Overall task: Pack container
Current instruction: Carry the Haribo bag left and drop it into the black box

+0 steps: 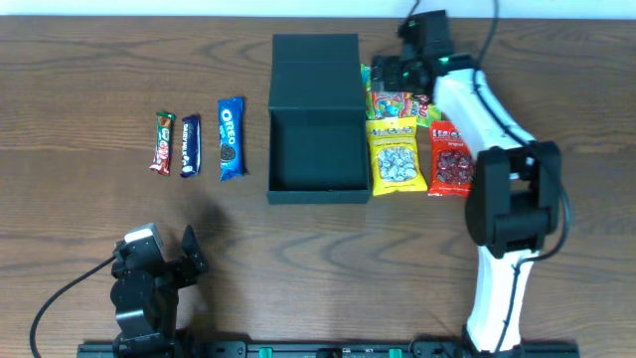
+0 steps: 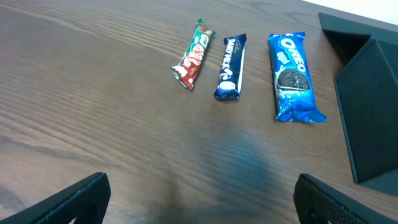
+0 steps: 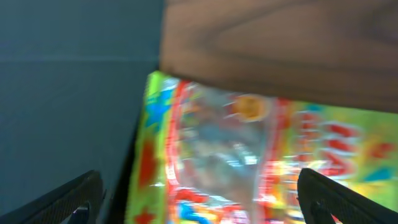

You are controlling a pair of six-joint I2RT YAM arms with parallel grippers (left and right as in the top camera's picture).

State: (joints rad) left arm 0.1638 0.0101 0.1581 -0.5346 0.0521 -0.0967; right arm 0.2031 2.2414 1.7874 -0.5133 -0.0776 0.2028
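Observation:
I need to lower my right gripper's fingers next onto the green candy bag's clear window point(image 1: 392, 104) point(image 3: 221, 158), which is below, while moving slightly away from the container's side beside the bag.
The dark teal container point(image 1: 316, 119) lies open at the table's middle, its lid flap folded back toward the far side; its inside looks empty. Its corner shows in the left wrist view point(image 2: 370, 106) and its lid flap in the right wrist view point(image 3: 68, 93). My right gripper point(image 1: 390, 75) is open above a colourful green candy bag point(image 1: 396, 102) just right of the box; the bag fills the right wrist view point(image 3: 249, 155), blurred, between the open fingers point(image 3: 199, 205). My left gripper point(image 1: 189, 254) is open and empty near the front left, fingers point(image 2: 202, 202) over bare wood.
Left of the box lie a red-green bar point(image 1: 162, 142), a dark blue bar point(image 1: 190, 145) and a blue Oreo packet point(image 1: 231, 137). Right of the box are a yellow snack bag point(image 1: 397, 156) and a red snack bag point(image 1: 450, 159).

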